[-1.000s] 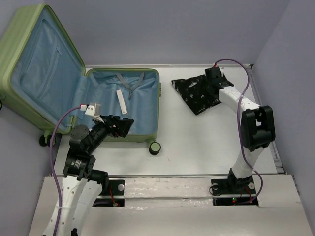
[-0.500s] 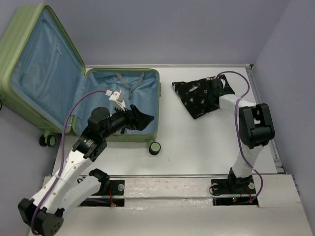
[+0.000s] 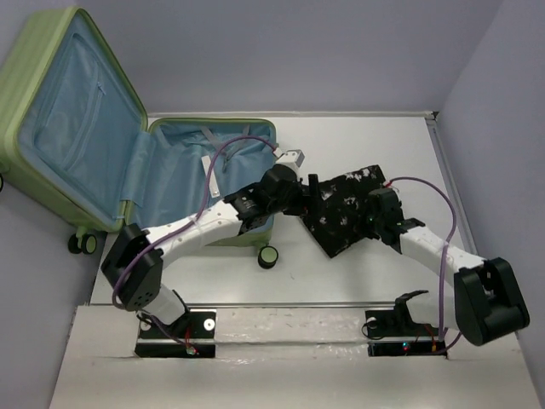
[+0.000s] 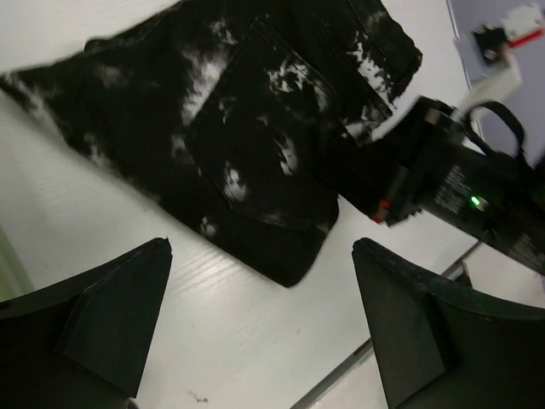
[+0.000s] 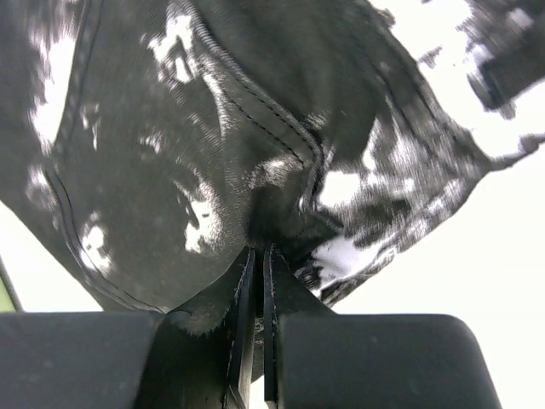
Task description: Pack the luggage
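My left gripper needs to come down next onto the garment's edge facing the case and turn so its fingers are on both sides of the cloth, because that edge of the garment slants in front of its open fingers.
The luggage, a big light-green hard-shell case, lies open at the table's left with its blue-lined lid propped up. A black white-patterned folded garment sits mid-table, right of the case. My right gripper is shut on the garment's right side; in the right wrist view its jaws pinch a fold of the cloth. My left gripper hangs at the garment's left edge, open. In the left wrist view its fingers spread wide over bare table just short of the garment.
A white flat piece and grey straps lie inside the case's base. A black wheel sticks out at the case's near corner. The table's right edge runs along a grey wall.
My right gripper shut on the garment and pulled it nearer, toward the table's middle. My left arm swung right from over the case to the garment's left edge, still open.
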{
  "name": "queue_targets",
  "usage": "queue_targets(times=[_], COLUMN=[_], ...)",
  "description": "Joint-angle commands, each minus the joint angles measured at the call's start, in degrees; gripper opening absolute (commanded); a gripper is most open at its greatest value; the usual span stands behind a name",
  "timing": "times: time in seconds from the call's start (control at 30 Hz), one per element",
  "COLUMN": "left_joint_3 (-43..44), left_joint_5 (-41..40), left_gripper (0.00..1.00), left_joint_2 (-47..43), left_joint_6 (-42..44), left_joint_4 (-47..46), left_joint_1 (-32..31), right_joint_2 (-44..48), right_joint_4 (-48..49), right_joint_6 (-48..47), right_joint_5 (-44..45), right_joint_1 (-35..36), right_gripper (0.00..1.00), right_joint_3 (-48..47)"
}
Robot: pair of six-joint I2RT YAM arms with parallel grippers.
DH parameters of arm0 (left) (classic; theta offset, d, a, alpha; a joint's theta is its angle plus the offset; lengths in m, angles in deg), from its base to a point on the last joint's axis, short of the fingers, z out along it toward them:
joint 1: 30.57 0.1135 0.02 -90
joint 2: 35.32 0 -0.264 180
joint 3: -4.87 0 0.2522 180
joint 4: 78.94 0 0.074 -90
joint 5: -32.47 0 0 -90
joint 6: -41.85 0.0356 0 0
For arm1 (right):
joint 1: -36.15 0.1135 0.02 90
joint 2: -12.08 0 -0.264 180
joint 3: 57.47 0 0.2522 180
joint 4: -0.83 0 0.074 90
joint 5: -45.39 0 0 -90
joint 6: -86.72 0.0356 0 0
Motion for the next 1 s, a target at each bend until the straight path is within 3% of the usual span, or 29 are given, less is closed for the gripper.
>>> queue_targets(times=[0.0, 0.17, 0.4, 0.5, 0.7, 0.97], left_joint_3=[7.1, 8.1, 0.7, -1.8, 2.4, 6.0], left_joint_5=[-8.3, -15.6, -24.6, -24.9, -25.5, -23.8], left_gripper=[0.99, 0.99, 0.99, 0.99, 0.98, 0.81], left_joint_2=[6.1, 13.6, 12.3, 12.4, 20.0, 28.9], left_joint_6=[-3.1, -8.7, -21.0, -25.0, -28.9, -32.4], left_joint_4=[-1.1, 1.2, 1.4, 0.2, 1.4, -1.6], left_joint_1=[-2.9, -4.9, -8.8, -8.8, -8.8, -7.0], right_joint_2=[7.4, 7.8, 7.2, 7.8, 10.2, 13.4], right_joint_4=[-6.9, -8.7, -8.6, -8.5, -8.5, -8.1], right_joint_6=[2.3, 1.9, 0.8, 0.5, -0.4, -1.5], right_joint_5=[0.3, 3.7, 5.1, 4.9, 4.2, 2.1], right_joint_1=[0.2, 0.2, -0.9, -0.9, -0.9, -0.9], right_gripper=[0.07, 0.07, 0.07, 0.07, 0.07, 0.08], right_joint_3=[2.9, 1.7, 1.3, 0.9, 1.1, 3.0])
